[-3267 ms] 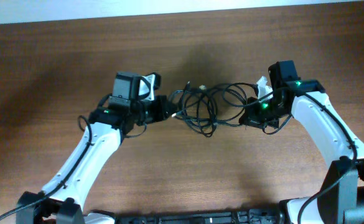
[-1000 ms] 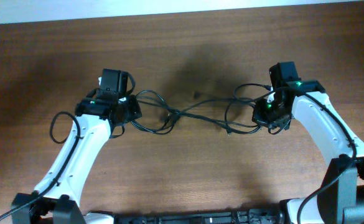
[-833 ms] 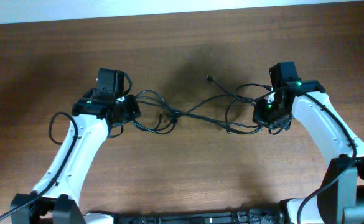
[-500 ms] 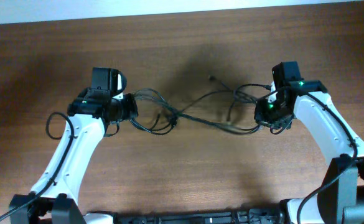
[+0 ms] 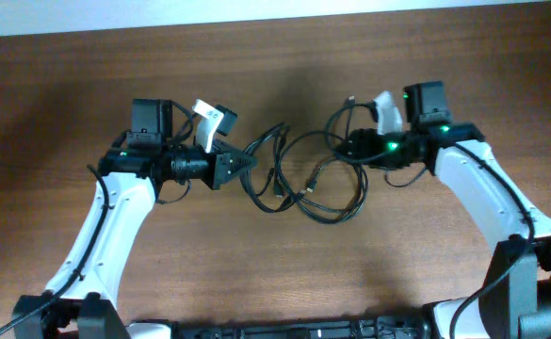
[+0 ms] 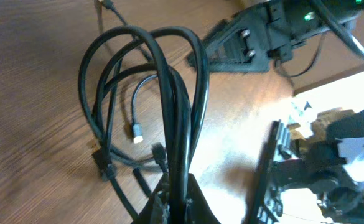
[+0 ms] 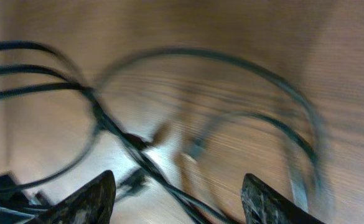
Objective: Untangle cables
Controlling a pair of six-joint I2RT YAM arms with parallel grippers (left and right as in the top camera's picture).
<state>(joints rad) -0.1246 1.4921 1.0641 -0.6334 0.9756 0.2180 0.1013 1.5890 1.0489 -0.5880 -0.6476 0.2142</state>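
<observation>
I should next move my left gripper a little outward and to the left, lower it slightly and let go of the bundle of cables there, because its fingers are still holding the bundle above the tabletop.
Thin black cables [image 5: 309,181] lie in loose, overlapping loops on the wooden table between the two arms, small plugs showing among them. My left gripper [image 5: 242,162] points right and is shut on a bundle of strands. In the left wrist view the cables [image 6: 169,93] rise from the closed left gripper [image 6: 177,205] in tall loops. My right gripper [image 5: 348,143] points left at the loops' upper right side and is open. The right wrist view is blurred: the right gripper [image 7: 180,198] has its fingers wide apart, and a cable [image 7: 135,140] runs across below them.
The brown wooden table [image 5: 275,282] spans the view, ending at a white strip [image 5: 275,9] along the far side. In the left wrist view the right arm [image 6: 275,31] is close ahead, and the table edge with dark arm-base hardware [image 6: 306,174] is at the right.
The right gripper opened, let go of the cable, and swung up and left. The left gripper turned and pushed right. The cables went from stretched between the arms to slack loops.
</observation>
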